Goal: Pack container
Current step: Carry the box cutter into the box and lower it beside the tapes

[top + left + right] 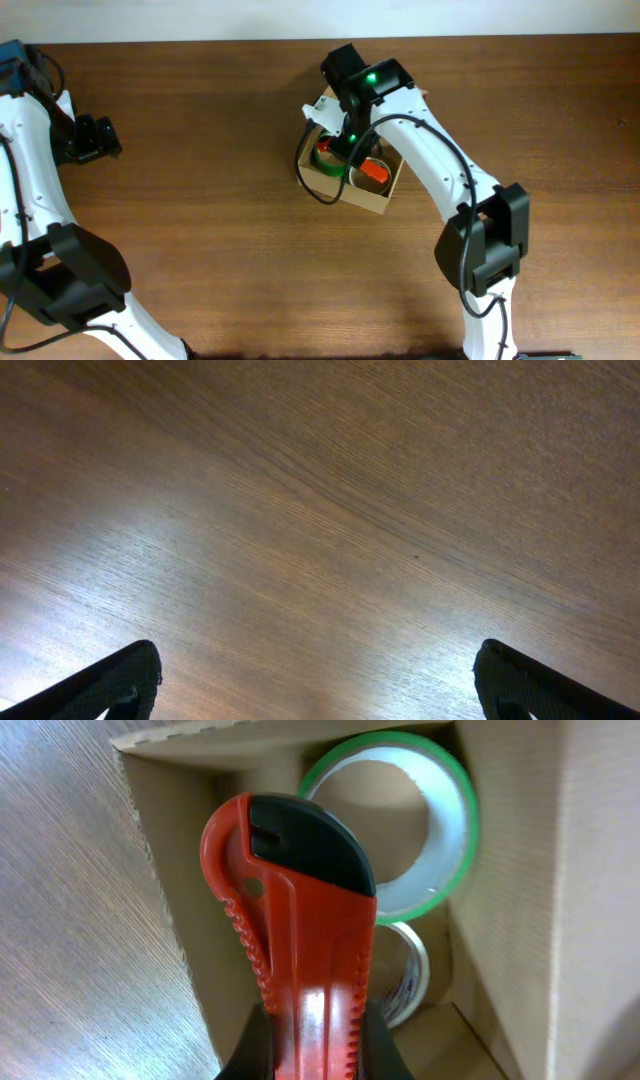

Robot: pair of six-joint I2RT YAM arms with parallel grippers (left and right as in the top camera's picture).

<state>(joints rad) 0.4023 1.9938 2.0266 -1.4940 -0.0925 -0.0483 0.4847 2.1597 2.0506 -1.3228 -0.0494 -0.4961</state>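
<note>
I need to lower the cutter (300,900) back with my right gripper, over the free bottom of the box between the tape rolls and the box's near side. Then I need to let it go.
The container (372,203) is an open tan cardboard box at the middle back of the table. Inside lie a green tape roll (327,160) and a clear tape roll (408,975). My right gripper (350,145) hangs over the box and is shut on a red and black box cutter (300,900), which is held roughly level above the tape rolls (440,830). The jaws (315,1045) clamp the cutter's handle. The box walls (510,920) surround it. My left gripper (100,138) is open and empty at the far left, over bare wood (320,510).
The brown wooden table (200,230) surrounds the box. The right arm's cable (318,190) loops over the box's left wall. The table's back edge (200,42) runs just behind the box.
</note>
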